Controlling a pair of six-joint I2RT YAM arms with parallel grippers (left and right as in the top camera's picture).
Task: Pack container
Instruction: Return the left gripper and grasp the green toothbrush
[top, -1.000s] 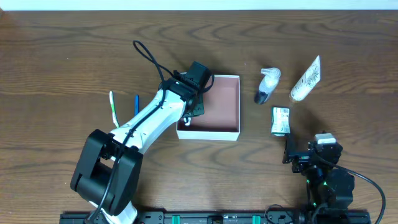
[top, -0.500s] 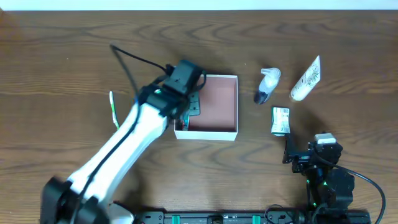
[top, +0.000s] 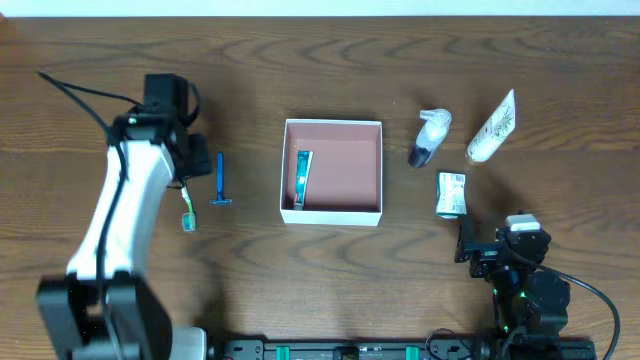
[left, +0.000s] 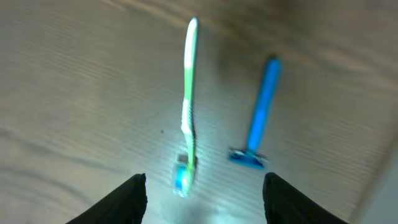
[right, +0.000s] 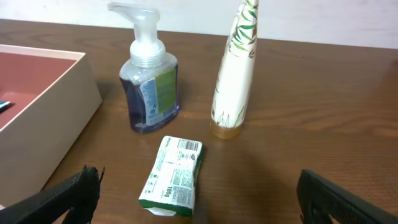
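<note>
My left gripper will next move down, open, onto the green middle of the toothbrush handle below it, as the thin handle runs lengthwise between the gripper's fingers.
The container is a white-walled square box with a pink bottom at the table's middle. A small teal tube lies inside along its left wall. My left gripper is open and empty, hovering left of the box over a green toothbrush and beside a blue razor. In the left wrist view the toothbrush and the razor lie just ahead of the open jaws. My right gripper is open and empty near the front right.
A foam soap bottle, a white leaf-print tube and a green-white packet lie right of the box. In the right wrist view the packet is just ahead of the open jaws, with the bottle, the tube and the box wall beyond.
My left arm has swung from the container to the far left, leaving the teal tube in the box. It now hovers over the toothbrush. The right arm has not moved.
</note>
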